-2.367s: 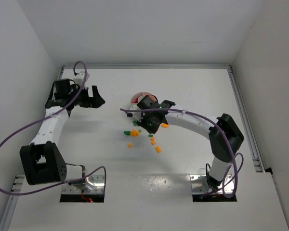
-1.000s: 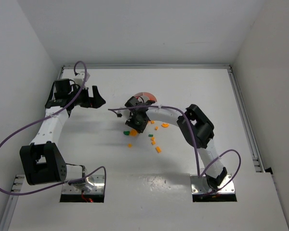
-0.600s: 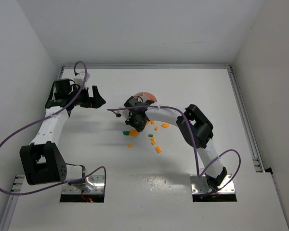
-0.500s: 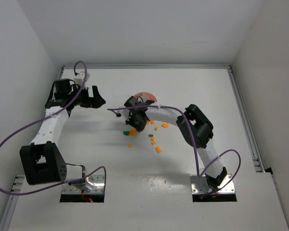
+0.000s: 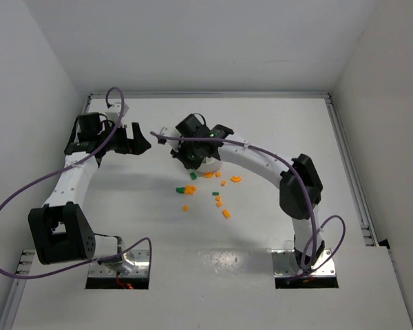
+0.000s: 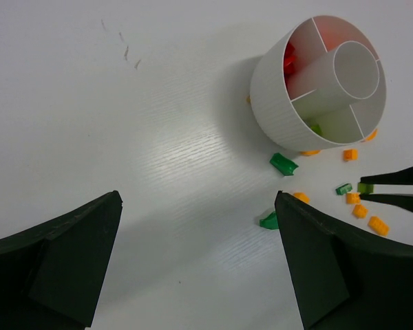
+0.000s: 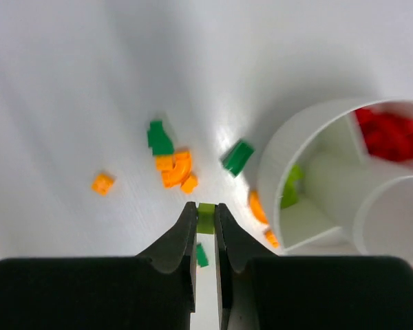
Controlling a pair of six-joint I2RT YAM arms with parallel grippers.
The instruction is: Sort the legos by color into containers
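My right gripper moves the light-green lego outward next, past the dish's near rim and over the dish's wedge with green inside [image 5: 205, 162] [image 7: 300, 199], since the lego matches that color.
The round white dish [image 6: 275, 103] has a central cup and wedge sections. One wedge holds red legos [image 6: 289, 58], another a green one [image 6: 315, 127]. In the top view the dish [image 5: 210, 166] lies mostly under my right arm. My right gripper [image 7: 206, 214] is shut on a small light-green lego [image 7: 206, 218], held above the table just left of the dish rim [image 7: 272, 165]. It also shows in the left wrist view. Loose orange legos [image 7: 175, 168] and green legos [image 7: 238, 157] lie beside the dish. My left gripper [image 6: 199, 254] is open and empty, well left of the dish.
More loose legos lie in front of the dish, orange [image 5: 226, 213] and green [image 5: 181, 189]. White walls enclose the table, with a metal rail [image 5: 347, 158] along the right edge.
My right gripper has lifted from the loose legos and moved back toward the dish with the light-green lego. Its elbow has swung right. The left arm has not moved.
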